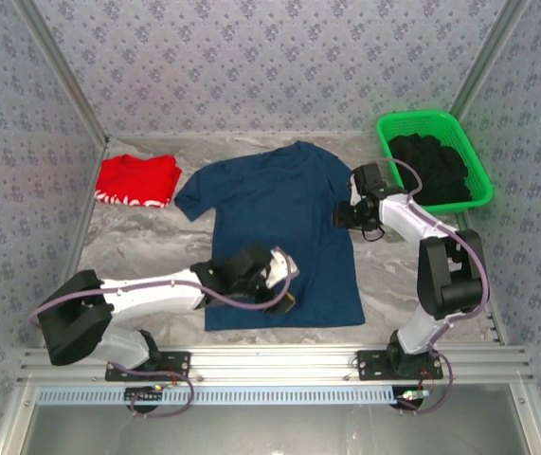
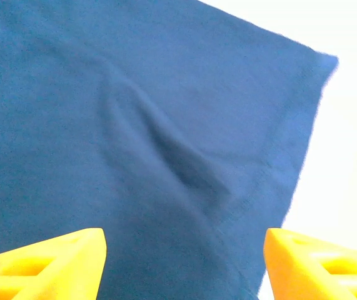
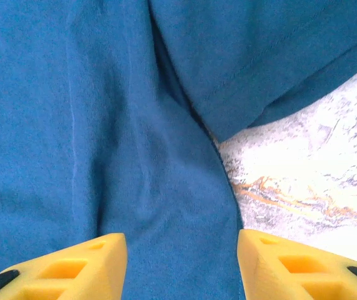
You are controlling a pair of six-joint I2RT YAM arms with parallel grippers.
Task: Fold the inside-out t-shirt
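Note:
I need to lower my left gripper next and bring it slightly back toward my base, onto the stitched hem (image 1: 298, 323) (image 2: 250, 253) below it, because the hem's edge runs between the open fingers.
The inside-out t-shirt (image 1: 279, 232), dark navy, lies spread flat in the middle of the marbled table with its neck to the far side. My left gripper (image 1: 287, 296) hovers over the bottom hem, left of centre. In the left wrist view its yellow fingers (image 2: 53, 262) stand wide apart over a wrinkled patch of shirt (image 2: 165, 125) near a hem corner. My right gripper (image 1: 348, 216) is at the shirt's right side, just under the sleeve. In the right wrist view the right gripper (image 3: 181, 253) is open over the side seam (image 3: 165, 187), with the sleeve edge (image 3: 259, 81) beyond.
A red folded garment (image 1: 137, 180) lies at the far left. A green basket (image 1: 420, 119) holding black clothing (image 1: 433, 166) stands at the far right. Patterned walls enclose three sides, and a metal rail (image 1: 270, 365) runs along the near edge.

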